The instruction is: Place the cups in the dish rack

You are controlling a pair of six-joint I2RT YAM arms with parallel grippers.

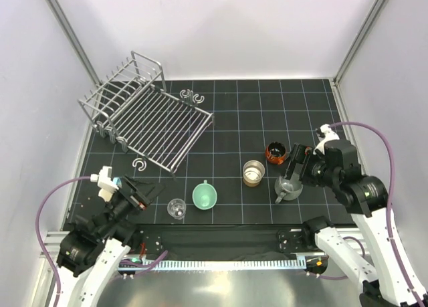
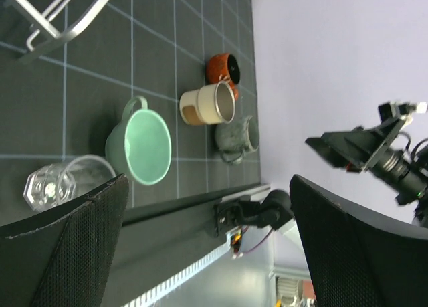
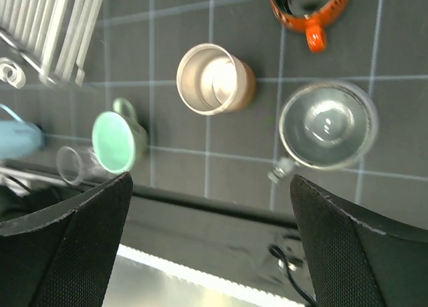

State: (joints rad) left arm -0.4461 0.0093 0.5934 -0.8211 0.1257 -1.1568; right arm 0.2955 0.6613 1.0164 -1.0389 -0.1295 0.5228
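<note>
My right gripper will move down and to the left in the top view, over the beige cup's rim facing the mint green cup, where the bare mat leaves room.
The silver wire dish rack stands at the back left with no cups in it. On the mat in front stand a clear glass, a mint green cup, a beige cup, an orange-red cup and a grey mug. My left gripper is open and empty, just left of the glass. My right gripper is open and empty, above the grey mug. The right wrist view also shows the beige cup and the orange-red cup.
Small grey C-shaped clips lie behind the rack and at its front edge. White walls enclose the mat on three sides. A black rail runs along the near edge between the arm bases.
</note>
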